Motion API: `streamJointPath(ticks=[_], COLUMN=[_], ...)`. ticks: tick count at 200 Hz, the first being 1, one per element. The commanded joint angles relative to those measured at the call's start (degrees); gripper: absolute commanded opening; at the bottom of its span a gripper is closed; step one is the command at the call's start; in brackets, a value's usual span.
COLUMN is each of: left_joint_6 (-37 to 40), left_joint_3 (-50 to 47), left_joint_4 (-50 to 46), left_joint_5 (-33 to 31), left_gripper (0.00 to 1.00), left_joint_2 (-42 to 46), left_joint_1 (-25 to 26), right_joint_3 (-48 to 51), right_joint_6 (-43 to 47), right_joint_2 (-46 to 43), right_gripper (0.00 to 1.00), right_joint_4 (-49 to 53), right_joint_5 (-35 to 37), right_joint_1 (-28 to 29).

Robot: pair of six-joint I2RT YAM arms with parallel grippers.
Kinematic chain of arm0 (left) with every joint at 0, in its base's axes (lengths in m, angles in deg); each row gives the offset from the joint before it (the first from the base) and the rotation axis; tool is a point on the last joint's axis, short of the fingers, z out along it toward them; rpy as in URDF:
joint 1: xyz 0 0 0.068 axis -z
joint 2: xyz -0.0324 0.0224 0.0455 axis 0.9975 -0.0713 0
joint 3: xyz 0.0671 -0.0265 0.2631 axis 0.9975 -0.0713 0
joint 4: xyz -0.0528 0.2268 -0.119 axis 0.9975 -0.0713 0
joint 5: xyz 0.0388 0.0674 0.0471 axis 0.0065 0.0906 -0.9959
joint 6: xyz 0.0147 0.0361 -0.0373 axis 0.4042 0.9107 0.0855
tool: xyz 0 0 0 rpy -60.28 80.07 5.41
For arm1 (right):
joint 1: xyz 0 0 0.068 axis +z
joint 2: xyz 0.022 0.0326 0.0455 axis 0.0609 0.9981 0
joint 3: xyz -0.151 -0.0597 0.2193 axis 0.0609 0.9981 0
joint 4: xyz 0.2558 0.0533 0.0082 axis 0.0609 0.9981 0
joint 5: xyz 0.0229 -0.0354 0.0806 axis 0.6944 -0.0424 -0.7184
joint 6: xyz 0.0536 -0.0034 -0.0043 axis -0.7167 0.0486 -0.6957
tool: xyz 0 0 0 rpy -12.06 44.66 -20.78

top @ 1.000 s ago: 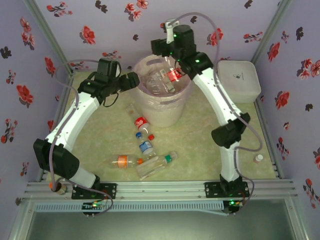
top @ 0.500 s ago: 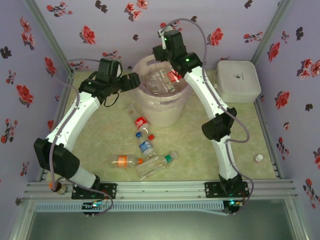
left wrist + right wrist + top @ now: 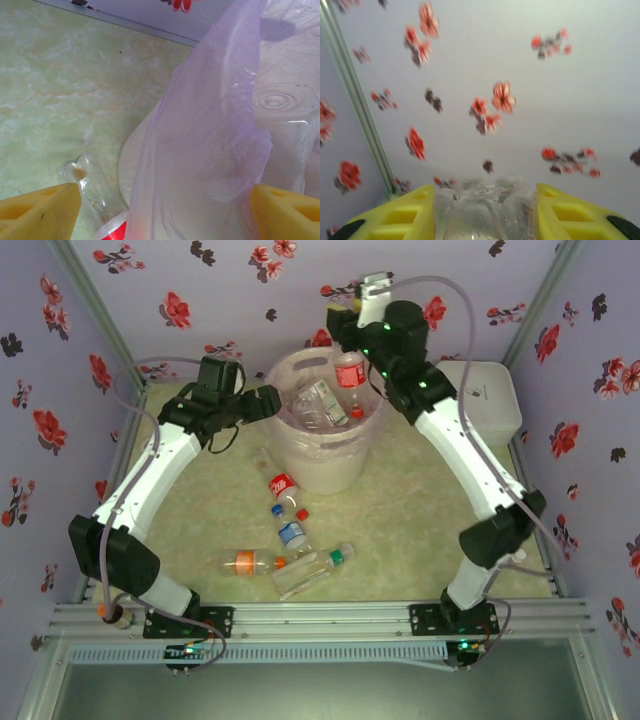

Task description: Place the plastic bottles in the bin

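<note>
I will lower the clear bottle with my right gripper next and release it there, because the bin's opening (image 3: 324,393) is below and the bottle's red cap already hangs over the bag.
The bin (image 3: 330,465) is a pale bucket lined with a pinkish bag (image 3: 210,150), and several plastic bottles (image 3: 318,402) lie inside it. My right gripper (image 3: 485,192) is raised over the bin's back rim and faces the wall. It is shut on a clear bottle (image 3: 485,210), whose red label (image 3: 349,373) shows from above. My left gripper (image 3: 270,400) stands open against the bin's left side, with only the bag between its yellow fingers (image 3: 40,210). More bottles lie on the table: red-labelled (image 3: 282,485), blue-labelled (image 3: 292,533), orange-labelled (image 3: 250,561) and green-capped (image 3: 315,570).
A white lidded box (image 3: 485,400) stands at the back right. A small bottle (image 3: 517,558) sits by the right wall, close to the right arm's elbow. A clear bottle (image 3: 92,185) lies at the bin's foot under my left gripper. Flowered walls enclose the table.
My right gripper closed on a bottle and rose from inside the bin toward the back wall while its elbow swung right. The left arm stayed put.
</note>
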Motion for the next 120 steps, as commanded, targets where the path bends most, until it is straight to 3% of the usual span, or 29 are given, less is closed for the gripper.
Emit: streamJointPath(ticks=[1, 36, 94, 120], left_joint_6=[-0.26, -0.67, -0.48, -0.49], left_joint_3=[-0.02, -0.62, -0.53, -0.78], left_joint_4=[-1.79, -1.53, -1.62, -1.44], left_joint_5=[0.34, 0.23, 0.17, 0.09], left_gripper=[0.86, 0.86, 0.85, 0.85], left_joint_2=[-1.2, -0.94, -1.2, -1.13], left_joint_1=[0.32, 0.34, 0.29, 0.34], right_joint_3=[8.43, 13.83, 24.79, 29.46], right_joint_6=[-3.64, -11.35, -10.39, -6.83], right_joint_2=[0.42, 3.83, 2.18, -0.19], right_gripper=[0.17, 0.14, 0.13, 0.13], right_joint_4=[-25.24, -38.63, -36.5, -30.59], right_joint_5=[-6.69, -10.63, -15.39, -16.09], right_joint_1=[-3.5, -6.9, -6.83, -5.63])
